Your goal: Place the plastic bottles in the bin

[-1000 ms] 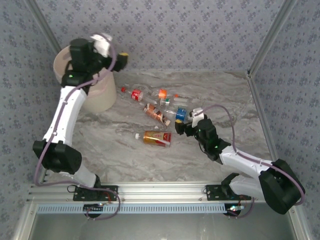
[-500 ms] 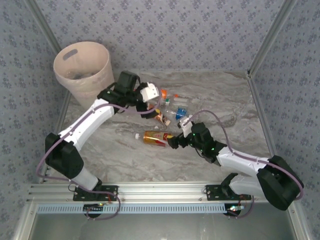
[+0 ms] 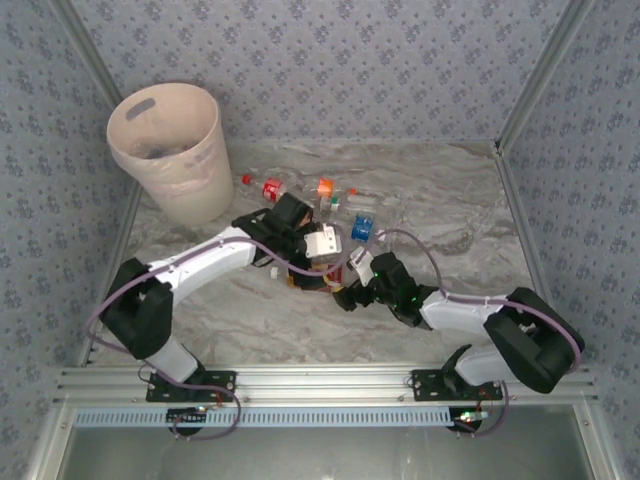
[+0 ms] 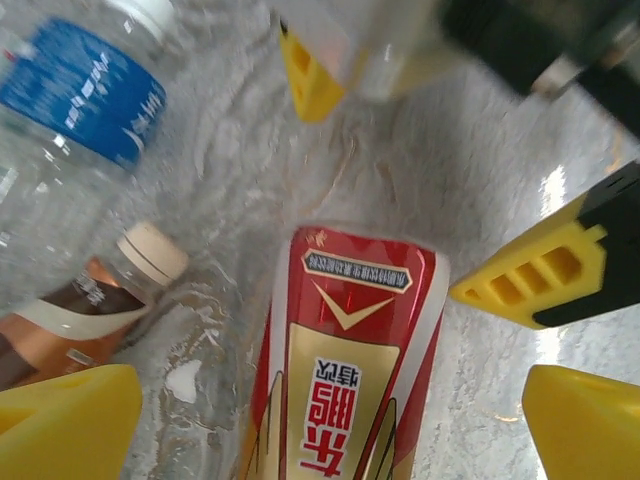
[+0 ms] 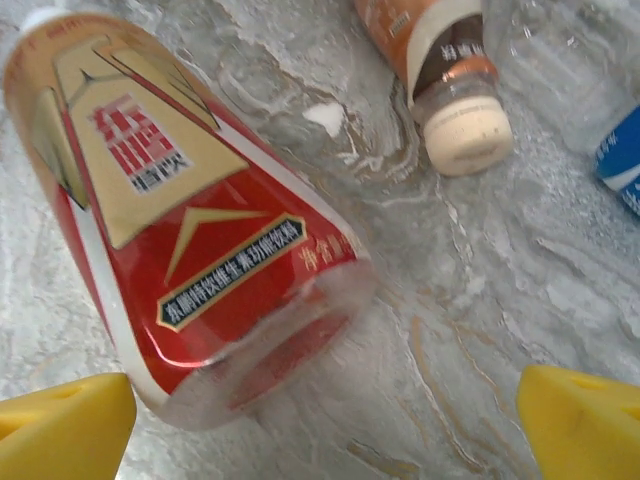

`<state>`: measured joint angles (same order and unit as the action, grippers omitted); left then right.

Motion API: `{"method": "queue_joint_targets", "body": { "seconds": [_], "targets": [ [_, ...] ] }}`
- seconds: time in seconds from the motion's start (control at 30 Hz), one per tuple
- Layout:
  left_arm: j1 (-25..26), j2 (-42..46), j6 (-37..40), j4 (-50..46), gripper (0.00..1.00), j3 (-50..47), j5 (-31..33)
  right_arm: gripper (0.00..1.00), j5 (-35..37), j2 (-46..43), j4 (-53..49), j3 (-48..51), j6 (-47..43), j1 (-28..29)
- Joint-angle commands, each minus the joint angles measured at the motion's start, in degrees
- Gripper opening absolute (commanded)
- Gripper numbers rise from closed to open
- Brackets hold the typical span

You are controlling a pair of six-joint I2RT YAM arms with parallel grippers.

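The red-and-gold bottle is below, lined up between my left gripper's open fingers, so they should next go down past both sides of its label and close.
A red-and-gold labelled bottle lies on its side on the marble table. My left gripper is open and straddles it, with a yellow fingertip on each side. My right gripper is open too, facing the clear base of the same bottle. From above, both grippers meet over that bottle, left gripper and right gripper. More bottles lie behind: red-capped, orange-capped, blue-labelled. The pink-beige bin stands far left.
A brown bottle with a beige cap lies right beside the red-and-gold one, and the blue-labelled bottle is just past it. The right gripper's yellow fingers are close in front of my left gripper. Patterned walls close in the table.
The left arm swung from above the bin down to the bottles in the middle. The right gripper slid left to the red-and-gold bottle. Both stayed open.
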<state>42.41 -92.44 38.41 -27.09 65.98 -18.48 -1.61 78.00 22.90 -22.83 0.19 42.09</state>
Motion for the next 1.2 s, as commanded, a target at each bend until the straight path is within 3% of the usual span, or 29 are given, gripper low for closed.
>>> {"method": "queue_joint_targets", "body": {
  "seconds": [0.0,0.2,0.63,0.8,0.97,1.17],
  "targets": [
    [0.35,-3.21,1.37,3.46,0.98,-0.66,4.9,1.0,3.79,1.43,1.67,-0.44,0.85,-0.27],
    [2.29,-6.89,0.32,5.37,0.98,-1.32,7.92,1.0,13.6,1.48,5.9,0.68,6.14,-2.96],
    [2.27,-11.44,-4.73,8.7,0.98,-0.75,14.11,1.0,14.29,-1.65,15.3,4.99,13.9,-5.43],
    [2.39,-12.49,-4.74,8.65,0.95,-0.05,15.36,1.0,14.69,-5.8,12.87,6.05,14.15,-7.16],
    [3.67,-15.25,-6.09,8.84,0.9,1.17,21.0,1.0,15.23,-7.81,11.52,6.22,14.57,-8.43],
    [5.02,-14.96,-5.19,10.02,0.85,0.08,22.01,1.0,16.09,-8.01,9.98,5.64,16.63,-9.44]
  ]
}}
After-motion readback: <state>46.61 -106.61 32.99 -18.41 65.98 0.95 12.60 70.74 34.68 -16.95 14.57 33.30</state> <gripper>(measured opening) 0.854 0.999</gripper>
